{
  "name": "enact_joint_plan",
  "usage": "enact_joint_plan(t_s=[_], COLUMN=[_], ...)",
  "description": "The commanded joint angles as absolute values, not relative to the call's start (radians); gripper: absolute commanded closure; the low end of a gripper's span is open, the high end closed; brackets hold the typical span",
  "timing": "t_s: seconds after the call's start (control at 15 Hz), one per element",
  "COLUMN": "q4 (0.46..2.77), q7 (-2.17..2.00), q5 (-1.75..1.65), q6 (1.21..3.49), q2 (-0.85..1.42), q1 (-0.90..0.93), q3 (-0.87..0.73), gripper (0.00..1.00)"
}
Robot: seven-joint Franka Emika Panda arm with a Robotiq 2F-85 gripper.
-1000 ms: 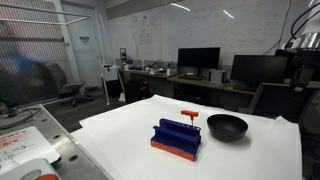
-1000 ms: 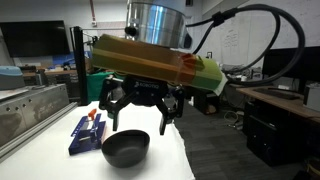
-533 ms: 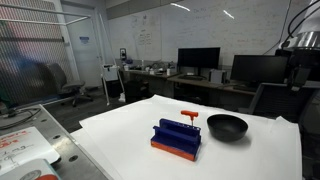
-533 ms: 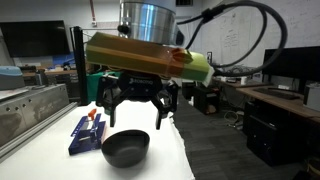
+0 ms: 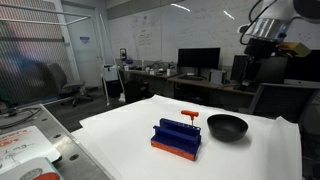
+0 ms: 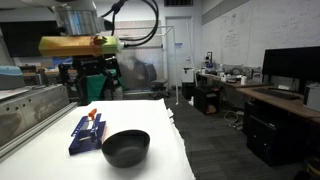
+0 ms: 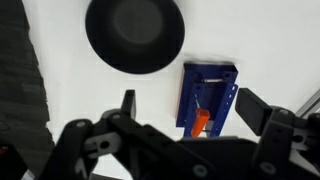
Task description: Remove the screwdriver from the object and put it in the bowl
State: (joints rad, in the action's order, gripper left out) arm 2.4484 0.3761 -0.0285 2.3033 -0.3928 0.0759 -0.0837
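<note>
My open gripper goes down toward the blue holder (image 5: 177,138) next until its fingers straddle the screwdriver's red-orange handle (image 5: 189,113), because the handle sticks up clear above the holder.
The blue ribbed holder (image 5: 177,138) stands on the white table (image 5: 115,130), with the screwdriver's red-orange handle (image 5: 189,113) sticking up from it. The black bowl (image 5: 227,126) sits right beside the holder. All three also show in an exterior view: holder (image 6: 86,133), screwdriver (image 6: 92,116), bowl (image 6: 126,148). In the wrist view the bowl (image 7: 134,35) is at the top and the holder (image 7: 208,97) with the screwdriver (image 7: 201,122) lies between the fingers. My gripper (image 7: 190,108) (image 6: 95,85) is open and empty, high above the holder.
The table's edges fall off near the holder and bowl. A metal bench (image 6: 25,105) stands beside the table. Desks with monitors (image 5: 198,60) and chairs fill the room behind. A cluttered surface (image 5: 25,145) lies at the near left.
The arm has swung away from one exterior camera to above the holder, and now enters the other view at the top right. Holder, screwdriver and bowl have not moved.
</note>
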Motion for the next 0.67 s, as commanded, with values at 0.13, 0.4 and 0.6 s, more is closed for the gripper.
enact_joint_plan(t_s=[0.13,0.4,0.6], q4=[2.289,2.187,2.109], q7=[0.244,0.081,0.026], q5=[-0.122,-0.288,-0.317], q6=[2.454,2.432,2.384], q2=[-0.105,0.048,0.137], q1=[0.091,0.094,0.113], q3=[0.038,0.080,0.086], gripper=[0.00,0.00,0.00])
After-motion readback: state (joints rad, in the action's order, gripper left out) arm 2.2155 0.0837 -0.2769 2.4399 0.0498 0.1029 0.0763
